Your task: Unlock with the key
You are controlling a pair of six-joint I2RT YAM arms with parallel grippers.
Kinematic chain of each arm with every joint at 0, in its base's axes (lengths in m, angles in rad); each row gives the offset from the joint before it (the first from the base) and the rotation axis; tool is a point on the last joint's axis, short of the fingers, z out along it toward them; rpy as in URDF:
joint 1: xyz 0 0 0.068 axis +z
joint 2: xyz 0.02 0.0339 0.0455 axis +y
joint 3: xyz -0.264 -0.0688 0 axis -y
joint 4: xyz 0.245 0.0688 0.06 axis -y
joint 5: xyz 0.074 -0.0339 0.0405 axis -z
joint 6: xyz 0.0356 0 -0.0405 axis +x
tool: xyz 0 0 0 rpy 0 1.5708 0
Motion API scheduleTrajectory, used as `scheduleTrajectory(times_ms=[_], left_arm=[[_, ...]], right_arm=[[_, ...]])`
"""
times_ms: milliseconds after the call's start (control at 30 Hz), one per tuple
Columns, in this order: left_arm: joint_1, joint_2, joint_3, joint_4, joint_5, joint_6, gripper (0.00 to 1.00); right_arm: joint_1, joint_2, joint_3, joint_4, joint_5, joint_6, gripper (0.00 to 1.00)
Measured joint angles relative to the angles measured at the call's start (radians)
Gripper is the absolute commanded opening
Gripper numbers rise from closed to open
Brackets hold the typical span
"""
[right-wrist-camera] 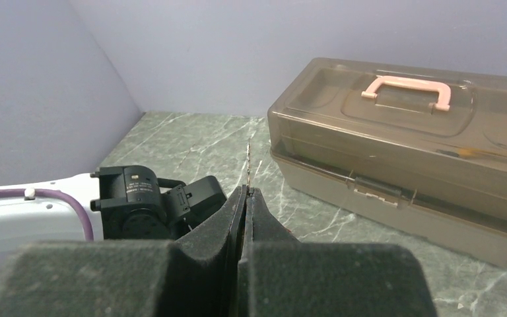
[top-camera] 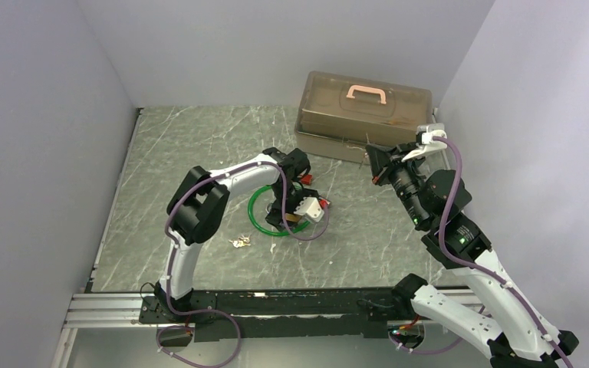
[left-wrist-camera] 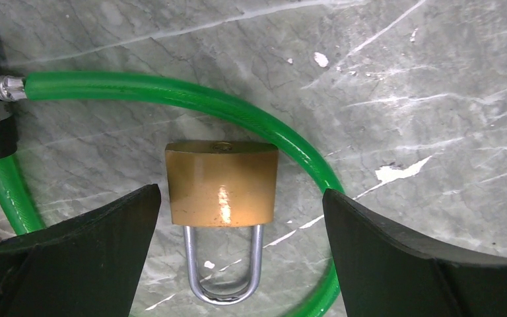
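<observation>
The padlock lies below the left gripper, between its open fingers, so the left gripper will next move down and close on the brass body (top-camera: 292,218) (left-wrist-camera: 222,195) beside the silver shackle.
A brass padlock (left-wrist-camera: 222,181) lies flat on the marble table, its steel shackle (left-wrist-camera: 224,277) pointing toward the camera and seated in the body. My left gripper (left-wrist-camera: 241,195) hovers over it, open, one black finger on each side of the padlock and neither touching it. In the top view the left gripper (top-camera: 291,218) points down inside the green loop. My right gripper (right-wrist-camera: 245,193) is raised over the table's right side and shut on the key (right-wrist-camera: 248,162). Only the key's thin blade shows, edge-on, past the fingertips.
A green cable lock (left-wrist-camera: 171,92) curls around the padlock, its metal end (left-wrist-camera: 3,86) at the left. A small bunch of spare keys (top-camera: 239,242) lies near the left arm. A brown lidded box (top-camera: 362,115) with a pink handle stands at the back right.
</observation>
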Motion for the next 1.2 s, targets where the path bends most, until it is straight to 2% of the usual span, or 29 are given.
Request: scheduleTrajectory(times_ms=[500, 700, 800, 1200], left_arm=[[0.002, 0.008, -0.046, 0.088, -0.033, 0.033, 0.98], [-0.004, 0.008, -0.051, 0.119, -0.05, 0.022, 0.78], [-0.006, 0.005, -0.059, 0.135, -0.054, 0.003, 0.61], [-0.008, -0.057, -0.136, 0.2, -0.072, -0.045, 0.21]], right_arm=[[0.0, 0.005, 0.014, 0.0, 0.0, -0.001, 0.0], [0.0, 0.007, 0.023, -0.001, -0.001, -0.001, 0.0], [0.0, 0.01, 0.024, -0.001, 0.0, -0.001, 0.0], [0.0, 0.035, 0.053, -0.004, -0.006, -0.002, 0.0]])
